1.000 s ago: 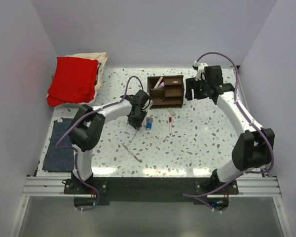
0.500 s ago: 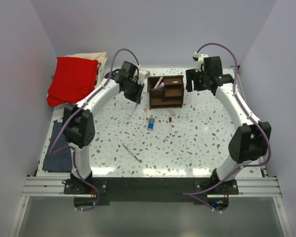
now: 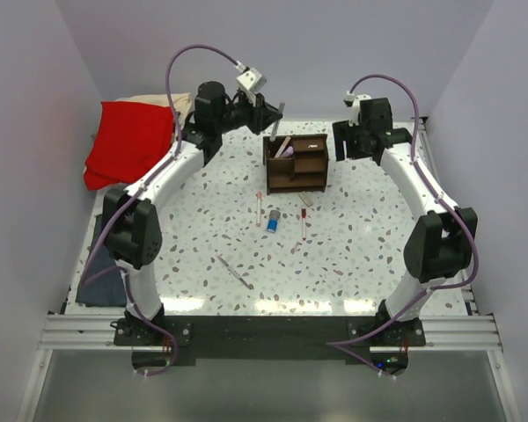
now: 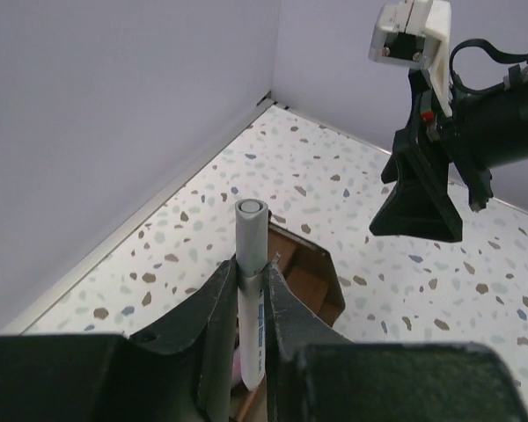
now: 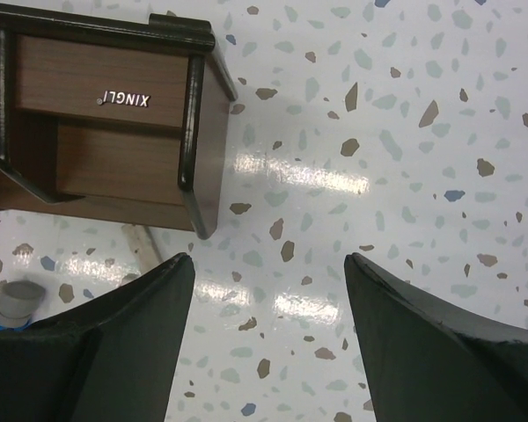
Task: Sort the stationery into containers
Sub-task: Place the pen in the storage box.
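Observation:
My left gripper is holding the grey-white pen (image 4: pixel 250 230) high by the organizer's back corner. It should next move over the pink pen's section of the organizer and lower the pen before it opens.
My left gripper (image 3: pixel 269 115) hangs above the back left corner of the dark wooden organizer (image 3: pixel 310 182), shut on a grey-white pen (image 4: pixel 250 230) that stands upright over a compartment (image 4: pixel 318 280). That compartment holds pink and white pens (image 3: pixel 284 147). My right gripper (image 3: pixel 346 151) is open and empty just right of the organizer (image 5: pixel 114 132). In front of the box lie a pink-red pen (image 3: pixel 259 209), a blue-and-white cylinder (image 3: pixel 273 220), a red pen (image 3: pixel 304 225), a tiny reddish piece (image 3: pixel 306 200) and a silvery pen (image 3: pixel 235 271).
A red cloth (image 3: pixel 128 145) on a beige one sits at the back left. A folded blue-grey cloth (image 3: pixel 101 274) lies at the left edge. Walls close in the back and both sides.
The left arm rose from the table's middle and swung back to above the organizer, carrying the grey-white pen. The right gripper shifted slightly back and stayed open.

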Robot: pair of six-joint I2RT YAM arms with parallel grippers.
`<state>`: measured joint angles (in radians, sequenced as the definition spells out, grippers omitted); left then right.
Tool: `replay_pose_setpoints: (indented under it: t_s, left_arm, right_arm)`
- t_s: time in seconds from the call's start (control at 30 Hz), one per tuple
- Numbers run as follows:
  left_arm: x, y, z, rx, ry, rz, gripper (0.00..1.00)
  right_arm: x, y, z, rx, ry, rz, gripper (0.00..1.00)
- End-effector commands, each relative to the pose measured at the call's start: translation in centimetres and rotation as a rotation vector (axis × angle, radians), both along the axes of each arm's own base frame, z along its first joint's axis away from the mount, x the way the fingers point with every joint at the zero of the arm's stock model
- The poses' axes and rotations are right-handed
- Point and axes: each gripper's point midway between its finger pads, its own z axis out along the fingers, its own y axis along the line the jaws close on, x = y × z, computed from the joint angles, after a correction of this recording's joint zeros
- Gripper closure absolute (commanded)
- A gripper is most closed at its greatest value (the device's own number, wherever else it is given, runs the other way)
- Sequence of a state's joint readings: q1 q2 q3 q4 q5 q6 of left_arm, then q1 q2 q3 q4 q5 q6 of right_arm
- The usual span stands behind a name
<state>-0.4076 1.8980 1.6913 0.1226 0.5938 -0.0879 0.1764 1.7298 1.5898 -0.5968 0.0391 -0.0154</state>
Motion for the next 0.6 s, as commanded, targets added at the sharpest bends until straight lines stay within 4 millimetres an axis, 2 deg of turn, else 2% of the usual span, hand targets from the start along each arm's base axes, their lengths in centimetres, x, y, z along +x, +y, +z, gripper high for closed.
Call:
replay_pose_setpoints:
  t_s: [0.0,0.27,0.47,0.57]
  left_arm:
    - [1.4,-2.2,1.8,-0.145,-0.15,-0.074,1.0]
    - [3.2,-4.0,-1.0,-0.153,-0.141,-0.088,1.0]
    - [3.5,-4.1,-3.6,-0.127,-0.11,-0.086,1.0]
    - [3.6,-4.0,-4.3,-0.12,-0.102,-0.078,1.0]
  right_arm:
    - [0.9,-0.7,2.2,-0.034,-0.069,-0.016,0.27]
    - [0.4,-1.3,2.3,-0.055,-0.07,-0.024,0.27]
    - [-0.3,-1.6,1.8,-0.055,-0.059,-0.034,0.27]
    - [-0.6,-1.7,1.7,-0.055,-0.055,-0.036,0.27]
